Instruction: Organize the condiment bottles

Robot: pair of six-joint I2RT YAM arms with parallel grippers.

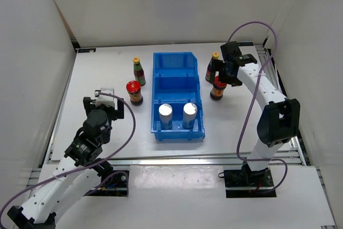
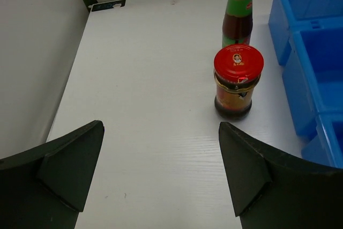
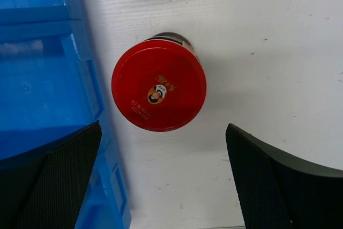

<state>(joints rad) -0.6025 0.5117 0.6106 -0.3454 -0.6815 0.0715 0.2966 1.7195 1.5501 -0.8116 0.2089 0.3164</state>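
Observation:
My right gripper should next lower its fingers around the jar's top [image 1: 220,82] [image 3: 159,86] and close. The red-lidded jar is below, and its lid is lined up with the gap between the fingers.
Two white silver-topped cylinders [image 1: 165,113] [image 1: 189,112] stand in the near compartment of the blue bin [image 1: 177,132]. Left of the bin stand a red-lidded jar [image 1: 133,91] [image 2: 237,81] and a yellow-capped bottle [image 1: 138,71] [image 2: 239,10]. Right of the bin stand the other yellow-capped bottle [image 1: 213,67] and red-lidded jar [image 1: 217,89] [image 3: 158,91]. My right gripper [image 1: 228,74] [image 3: 163,178] is open, hovering above that right jar. My left gripper [image 1: 110,99] [image 2: 161,170] is open and empty, near and left of the left jar.
The bin's middle and far compartments [image 1: 176,68] hold nothing. White walls enclose the table on three sides. The bin's wall [image 3: 59,68] lies close to the left of the right jar. A metal rail [image 1: 270,73] runs along the right edge.

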